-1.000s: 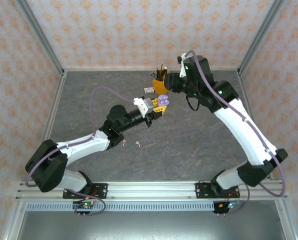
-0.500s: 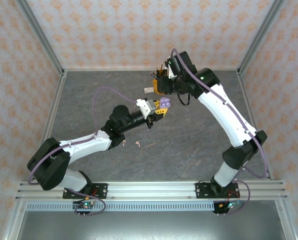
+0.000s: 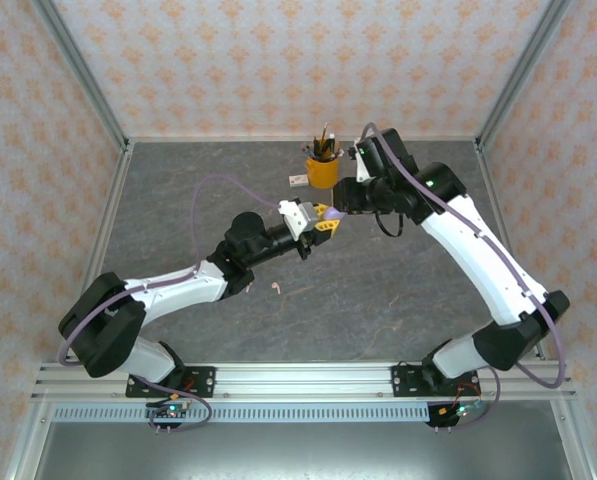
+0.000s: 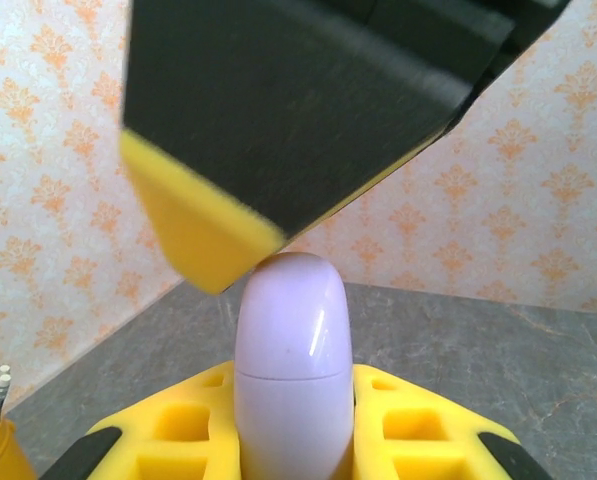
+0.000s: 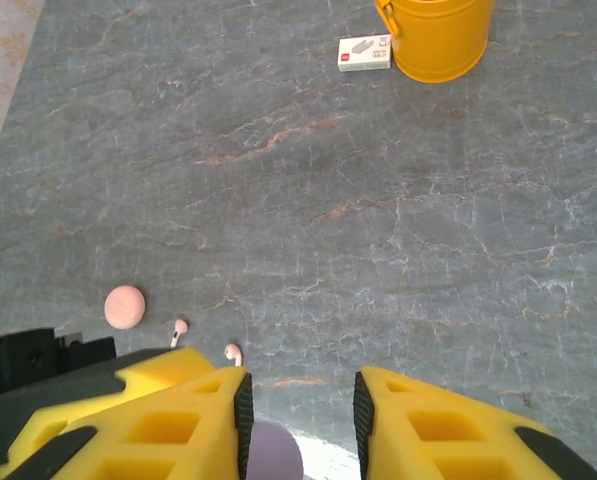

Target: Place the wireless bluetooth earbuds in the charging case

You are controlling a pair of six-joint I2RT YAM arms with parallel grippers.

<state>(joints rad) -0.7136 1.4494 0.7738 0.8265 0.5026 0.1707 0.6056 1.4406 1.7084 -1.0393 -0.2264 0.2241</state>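
The open spot on the bare tabletop is below my left gripper. My left gripper should tilt downward next and lower the closed lilac case (image 4: 293, 370) onto it to release the case.
A closed lilac charging case (image 4: 293, 370) stands upright with my left gripper (image 4: 293, 445) shut on its lower half, held above the table (image 3: 398, 280). My right gripper (image 5: 300, 420) hovers open just over it, one yellow fingertip (image 4: 203, 235) touching the case's top. The case's rounded end (image 5: 274, 456) peeks out beside the right gripper's left pad. Two pale pink earbuds (image 5: 179, 328) (image 5: 232, 352) lie on the table by a round pink case (image 5: 125, 306). One pink earbud (image 3: 276, 288) lies beside my left forearm. The lilac earbuds are hidden.
A yellow cup of pencils (image 3: 322, 170) stands at the back of the table, with a small white box (image 3: 297, 181) to its left. Metal frame posts and patterned walls enclose the table on three sides.
My right gripper came away from the yellow cup and down over the lilac case. The case showed two lobes before and now stands closed. My left gripper nudged slightly right.
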